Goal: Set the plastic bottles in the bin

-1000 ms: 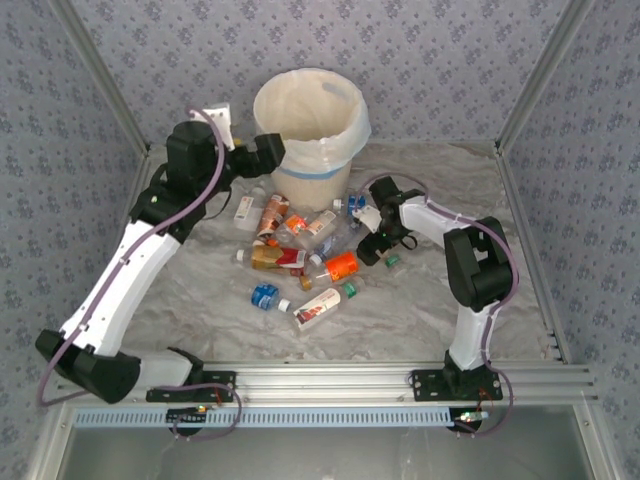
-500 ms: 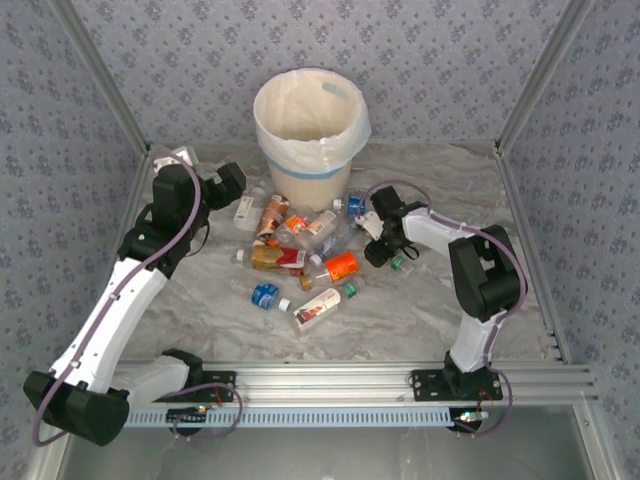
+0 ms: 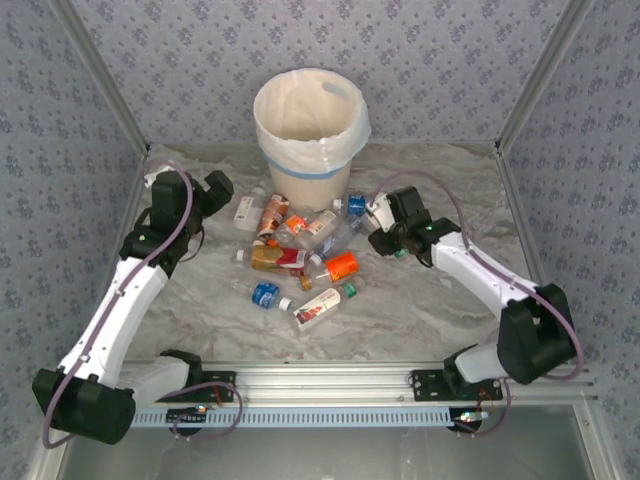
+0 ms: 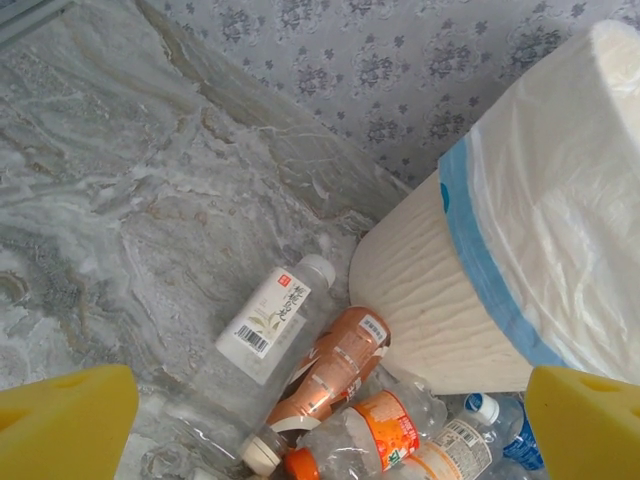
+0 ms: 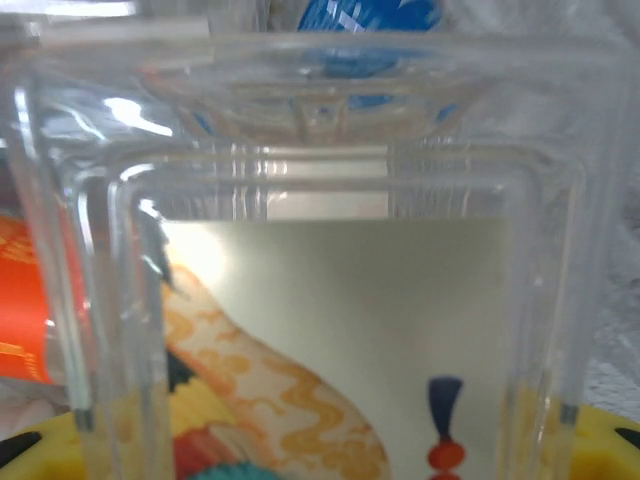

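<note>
I will next lift my right gripper up and outward over the bin's opening (image 3: 312,106) to release the clear square bottle. The bin's rim is well above the pile.
The bin (image 3: 310,125), cream-white with a bag liner and a pale blue band, stands at the back centre and shows again as the bin (image 4: 500,250) on the right of the left wrist view. Several plastic bottles (image 3: 300,255) lie piled in front of it, among them an orange one (image 3: 342,266) and a blue-labelled one (image 3: 264,294). My left gripper (image 3: 215,190) hangs open left of the pile, its yellow pads (image 4: 60,420) wide apart above a white-label bottle (image 4: 265,320) and a copper bottle (image 4: 335,365). My right gripper (image 3: 385,238) is shut on a clear square bottle (image 5: 330,300) at the pile's right edge.
The marbled table (image 3: 430,310) has bare room in front and to the right. Patterned walls and metal frame posts (image 3: 530,90) close in the back and sides. A rail (image 3: 330,385) carries both arm bases at the near edge.
My right gripper closed on the clear bottle, and its elbow swung out to the right. My left arm drew back from the bin's rim to the left of the pile.
</note>
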`<state>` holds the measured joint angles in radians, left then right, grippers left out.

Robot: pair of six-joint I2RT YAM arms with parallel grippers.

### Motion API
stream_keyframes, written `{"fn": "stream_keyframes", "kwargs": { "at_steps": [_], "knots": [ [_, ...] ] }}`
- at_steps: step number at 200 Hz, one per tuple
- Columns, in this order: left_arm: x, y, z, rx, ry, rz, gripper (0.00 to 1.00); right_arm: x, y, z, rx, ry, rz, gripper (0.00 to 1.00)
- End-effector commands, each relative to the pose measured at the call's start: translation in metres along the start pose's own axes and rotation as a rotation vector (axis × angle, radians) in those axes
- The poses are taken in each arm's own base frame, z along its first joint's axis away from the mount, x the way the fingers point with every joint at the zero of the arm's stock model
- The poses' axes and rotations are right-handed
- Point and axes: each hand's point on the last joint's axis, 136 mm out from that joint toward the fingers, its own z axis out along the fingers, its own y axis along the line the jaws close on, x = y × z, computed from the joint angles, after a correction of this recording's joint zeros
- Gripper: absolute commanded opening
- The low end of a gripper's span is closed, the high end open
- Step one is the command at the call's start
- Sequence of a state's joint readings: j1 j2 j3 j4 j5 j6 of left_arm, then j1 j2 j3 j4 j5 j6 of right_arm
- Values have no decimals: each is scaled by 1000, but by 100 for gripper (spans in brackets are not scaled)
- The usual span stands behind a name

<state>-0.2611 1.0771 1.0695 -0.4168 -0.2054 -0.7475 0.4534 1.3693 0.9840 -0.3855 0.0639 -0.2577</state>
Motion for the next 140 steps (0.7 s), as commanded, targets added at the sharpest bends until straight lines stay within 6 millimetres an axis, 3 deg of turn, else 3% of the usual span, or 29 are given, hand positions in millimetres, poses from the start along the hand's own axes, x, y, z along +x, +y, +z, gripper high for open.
{"fn": "stream_keyframes", "kwargs": {
  "at_steps": [1,13,42,49,71,101,140],
  "knots": [
    [6,5,5,-7,18,-26,99,-42,-2,-28,-8,-175,69,51],
    [8,9,7,-17,25,-25,100,-63,0,-44,-41,-250,104,51],
    [13,17,9,-43,39,-14,99,-138,14,-99,-195,-484,143,51],
    [15,19,9,-51,39,-10,99,-164,12,-119,-213,-559,136,52],
    [21,20,11,-41,57,26,100,-214,1,-145,-214,-652,160,52],
    [25,15,9,-10,84,63,100,-274,-22,-157,-172,-728,195,53],
    [25,14,-2,28,68,98,100,-326,-51,-126,-81,-786,243,54]
  ]
}}
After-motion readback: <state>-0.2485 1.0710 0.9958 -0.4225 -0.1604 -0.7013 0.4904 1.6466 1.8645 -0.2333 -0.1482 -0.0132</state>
